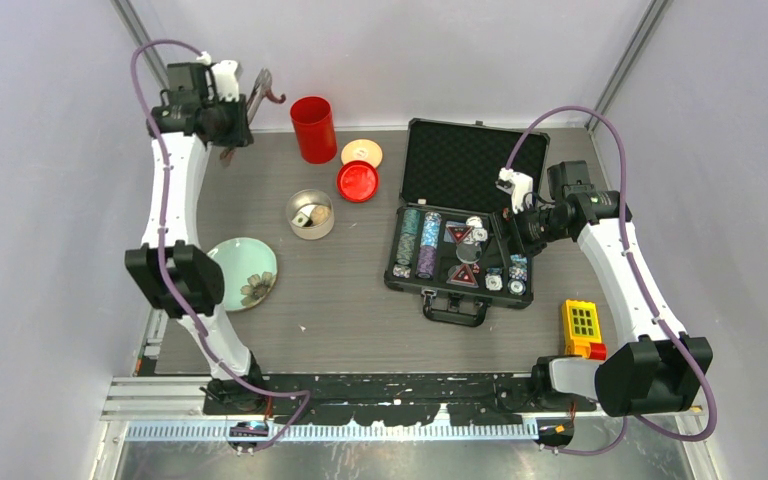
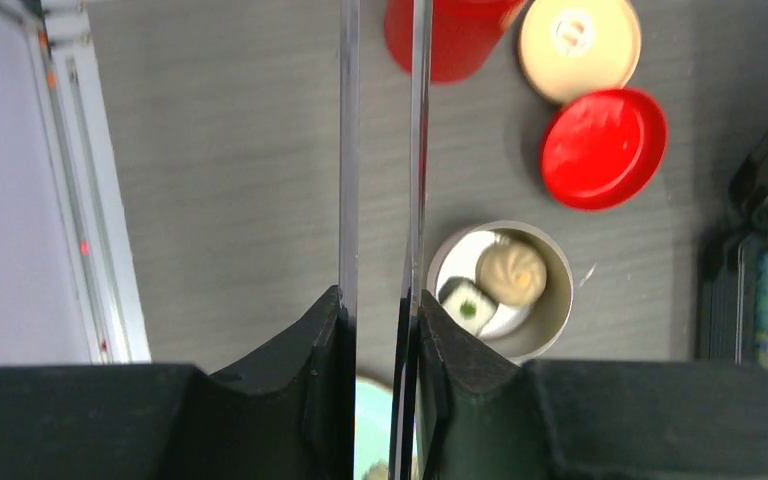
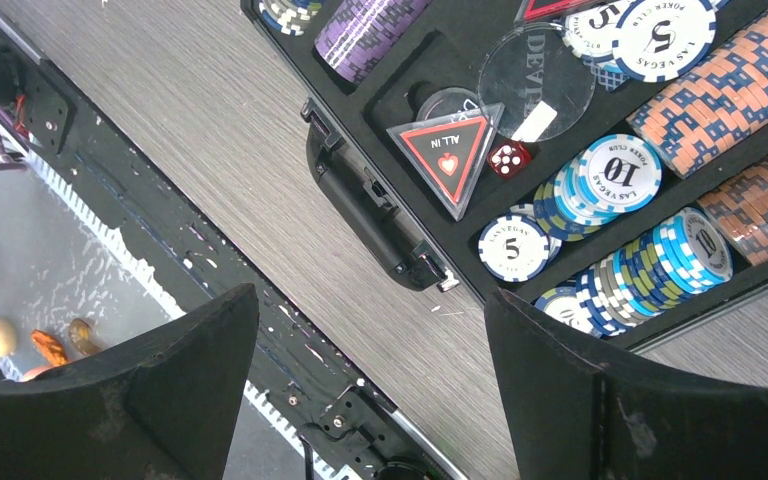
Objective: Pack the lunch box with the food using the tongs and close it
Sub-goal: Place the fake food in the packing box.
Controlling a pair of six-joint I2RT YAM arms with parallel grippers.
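Observation:
The red cup's opening is to the right of my left gripper in the top view. I should move over it next, go down a little and let go of the tongs' brown piece.
The lunch box (image 1: 310, 214), a small round steel tin, stands open left of the table's centre. In the left wrist view the lunch box (image 2: 550, 300) holds food: a beige bun (image 2: 511, 271) and a white piece with a green dot (image 2: 468, 305). Its cream lid (image 1: 361, 152) lies flat behind it. My left gripper (image 1: 235, 125) is raised at the back left, shut on the tongs (image 1: 260, 90). The tongs' two thin arms (image 2: 348, 150) run straight out between my left gripper's (image 2: 380, 300) fingers, apart at the tips. My right gripper (image 3: 370, 310) hangs open and empty.
A red cup (image 1: 313, 128) and a red lid (image 1: 358, 181) sit beside the cream lid. A pale green plate (image 1: 245, 272) with a dark mark on it lies near the left arm. An open black case of poker chips (image 1: 460, 230) fills the right half, under my right gripper (image 1: 508, 225). A yellow block (image 1: 582, 328) sits front right.

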